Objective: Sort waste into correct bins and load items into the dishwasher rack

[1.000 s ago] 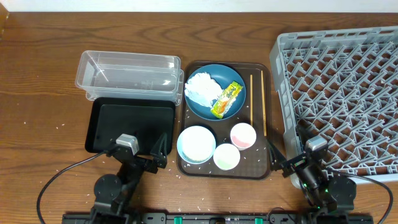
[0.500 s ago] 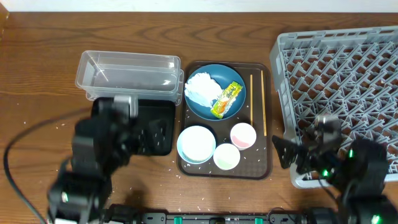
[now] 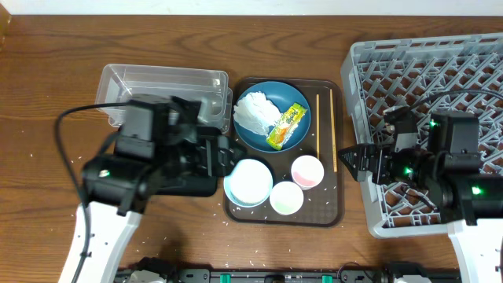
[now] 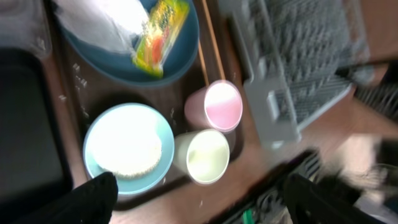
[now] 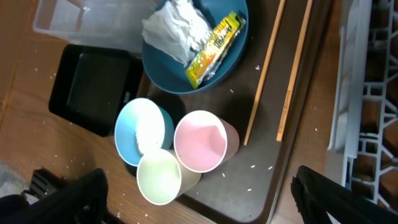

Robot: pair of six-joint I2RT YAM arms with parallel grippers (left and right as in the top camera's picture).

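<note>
The green cup's opening is clear and the cup is empty, so my left gripper needs to reach across the bowl first to go down onto the cup's bowl-side rim (image 3: 271, 195) (image 4: 188, 155).
The blue plate (image 3: 301, 107) sits at the back of the brown serving tray and holds crumpled white tissue (image 3: 255, 112) and a yellow-green wrapper (image 3: 287, 126). Two chopsticks (image 3: 332, 130) lie to its right. A pale bowl (image 3: 248, 182) with white rice in it, a pink cup (image 3: 306, 171) and a green cup (image 3: 287, 197) stand at the tray's front. My left gripper (image 3: 229, 157) is open and empty just left of the bowl. My right gripper (image 3: 351, 163) is open and empty right of the pink cup. The grey rack (image 3: 440, 79) is at the right.
The clear tub (image 3: 161, 90) stands at the back left, with the black tray (image 5: 93, 93) in front of it, mostly under my left arm in the overhead view. Loose rice grains (image 5: 255, 165) lie on the brown tray (image 3: 330, 212) and on the table around it.
Both arms have risen from the table's front edge and swung inward, the left over the black tray, the right over the rack's left edge. No object has moved.
</note>
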